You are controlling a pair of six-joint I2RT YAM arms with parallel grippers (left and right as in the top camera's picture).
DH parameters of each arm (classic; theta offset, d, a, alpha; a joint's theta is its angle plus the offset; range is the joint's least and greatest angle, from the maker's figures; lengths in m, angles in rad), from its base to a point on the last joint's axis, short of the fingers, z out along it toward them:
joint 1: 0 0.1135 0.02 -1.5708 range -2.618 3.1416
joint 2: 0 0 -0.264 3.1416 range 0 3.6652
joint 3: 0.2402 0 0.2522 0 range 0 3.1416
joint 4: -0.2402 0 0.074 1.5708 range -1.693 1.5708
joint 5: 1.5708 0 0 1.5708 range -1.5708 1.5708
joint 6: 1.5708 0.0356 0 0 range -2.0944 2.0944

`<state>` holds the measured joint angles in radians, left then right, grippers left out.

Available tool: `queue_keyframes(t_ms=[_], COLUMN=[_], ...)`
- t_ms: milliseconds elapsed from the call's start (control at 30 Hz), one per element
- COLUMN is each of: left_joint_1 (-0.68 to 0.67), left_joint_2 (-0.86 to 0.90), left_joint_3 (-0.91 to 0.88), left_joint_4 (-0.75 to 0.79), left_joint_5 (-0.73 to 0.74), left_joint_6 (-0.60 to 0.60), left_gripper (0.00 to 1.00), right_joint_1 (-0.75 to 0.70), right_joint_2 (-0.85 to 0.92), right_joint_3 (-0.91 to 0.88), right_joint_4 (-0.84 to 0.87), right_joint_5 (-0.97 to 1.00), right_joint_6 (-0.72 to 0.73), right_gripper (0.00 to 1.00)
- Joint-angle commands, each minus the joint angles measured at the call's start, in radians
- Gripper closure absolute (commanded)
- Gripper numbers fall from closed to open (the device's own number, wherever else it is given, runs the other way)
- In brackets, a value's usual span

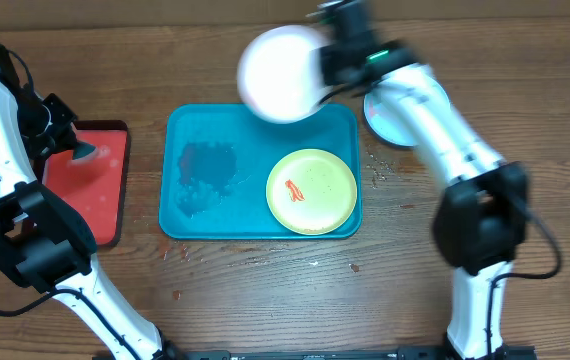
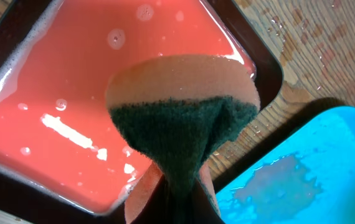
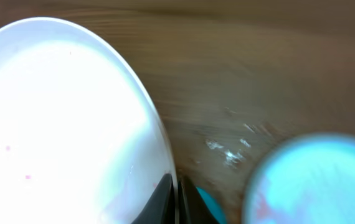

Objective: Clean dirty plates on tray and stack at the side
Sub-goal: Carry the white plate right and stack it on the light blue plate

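Observation:
Next, my right gripper moves to the right in the overhead view and brings the white plate down onto the light blue plate (image 1: 383, 124) beside the tray.
My right gripper (image 1: 327, 72) is shut on the rim of the white plate (image 1: 281, 73) and holds it in the air over the teal tray's (image 1: 190, 220) far edge. In the right wrist view the white plate (image 3: 65, 124) fills the left, with faint pink smears. The yellow-green plate (image 1: 311, 190) lies on the tray's right part with an orange smear. The light blue plate (image 1: 383, 124) lies on the table right of the tray, partly hidden by my right arm; it also shows in the right wrist view (image 3: 314, 180). My left gripper (image 1: 77, 150) is shut on a sponge (image 2: 184, 118) over the red tray (image 2: 121, 74).
The red tray (image 1: 100, 195) with dark rim stands left of the teal tray and holds pinkish soapy water. A wet patch (image 1: 207, 170) lies on the teal tray's left half. Water drops dot the wooden table around the trays.

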<state>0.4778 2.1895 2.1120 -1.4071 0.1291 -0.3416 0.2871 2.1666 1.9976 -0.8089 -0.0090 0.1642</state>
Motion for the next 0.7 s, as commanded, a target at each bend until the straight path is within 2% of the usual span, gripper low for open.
queue_keyframes(t_ms=[0,200,433,467,500,600,667], left_joint_1=[-0.007,-0.007,-0.014,-0.014,-0.014,-0.014,-0.014], left_joint_2=[-0.024,-0.024,-0.024,-0.024,-0.024,-0.024,-0.024], left_joint_3=[0.002,0.002,0.002,0.002,0.002,0.002,0.002], left_joint_4=[0.008,0.025,0.024,0.024,0.024,0.024,0.023], left_joint_5=[-0.006,-0.005,-0.006,-0.006,-0.006,-0.006,-0.006], left_joint_6=[-0.013,-0.014,-0.013,-0.013,-0.013,-0.013,-0.013], left_gripper=[0.96,0.95,0.96,0.96,0.96,0.96,0.96], right_joint_1=[-0.194,-0.365,-0.425,-0.425,-0.423,-0.422,-0.413], right_joint_2=[-0.004,0.007,0.007,0.007,0.007,0.007,0.007], right_joint_3=[0.009,-0.066,-0.171,-0.186,-0.187,-0.186,-0.186], right_joint_4=[-0.100,-0.174,-0.128,-0.109,-0.111,-0.113,-0.111], right_joint_5=[-0.255,-0.254,-0.097,-0.097,-0.103,-0.183,-0.294], right_joint_6=[0.185,0.184,0.185,0.184,0.184,0.178,0.124], right_gripper=[0.96,0.96,0.96,0.35,0.23,0.22,0.20])
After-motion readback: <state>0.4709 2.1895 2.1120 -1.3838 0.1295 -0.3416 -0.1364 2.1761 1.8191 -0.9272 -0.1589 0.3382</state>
